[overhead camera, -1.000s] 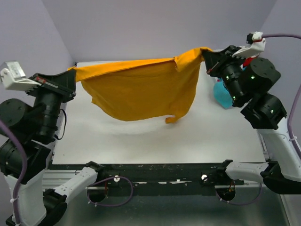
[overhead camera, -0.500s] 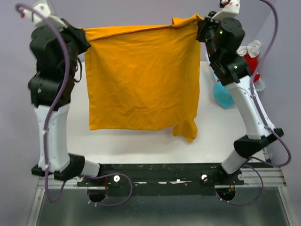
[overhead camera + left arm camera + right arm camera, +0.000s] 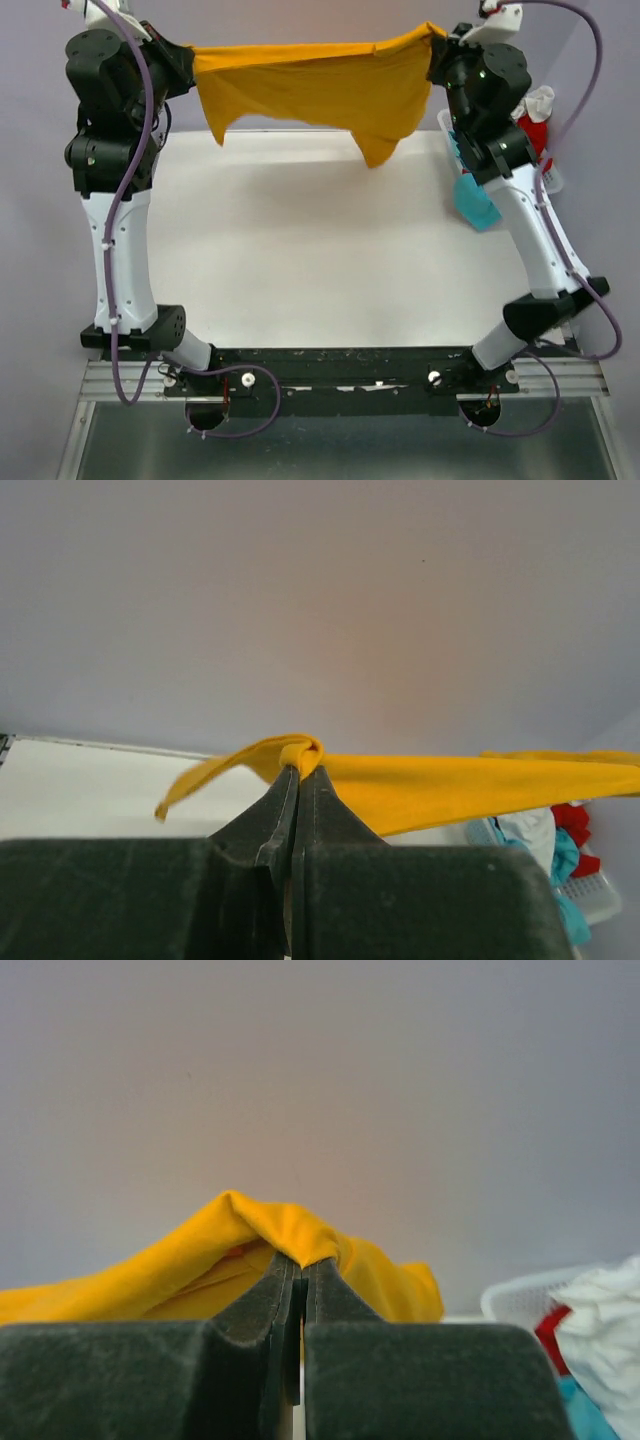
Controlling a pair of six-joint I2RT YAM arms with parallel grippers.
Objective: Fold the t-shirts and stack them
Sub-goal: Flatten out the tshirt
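Observation:
I should next bring the t-shirt's corner back down onto the table's bare near part with my right gripper and release it, as that part lies below, open for the stretched t-shirt.
The mustard-orange t-shirt [image 3: 320, 85] hangs stretched in the air between both raised arms, high over the far part of the white table [image 3: 320, 260]. My left gripper [image 3: 188, 58] is shut on its left top corner; the pinched fold shows in the left wrist view [image 3: 300, 755]. My right gripper [image 3: 437, 45] is shut on its right top corner, seen in the right wrist view [image 3: 290, 1235]. The shirt's body billows toward the back, a sleeve [image 3: 378, 148] dangling lowest. Turquoise [image 3: 476, 205], red [image 3: 533, 130] and white [image 3: 538, 100] t-shirts lie bunched at the right.
A white plastic lattice basket [image 3: 450, 135] stands at the table's right edge behind the right arm, holding the bunched shirts; it also shows in the right wrist view [image 3: 530, 1290]. Grey walls close the back and sides. The arm bases sit on the black rail [image 3: 330, 365] at the near edge.
Both arms moved forward, staying high. The shirt hung flat half a second ago; now its lower part has swung up and back toward the far wall.

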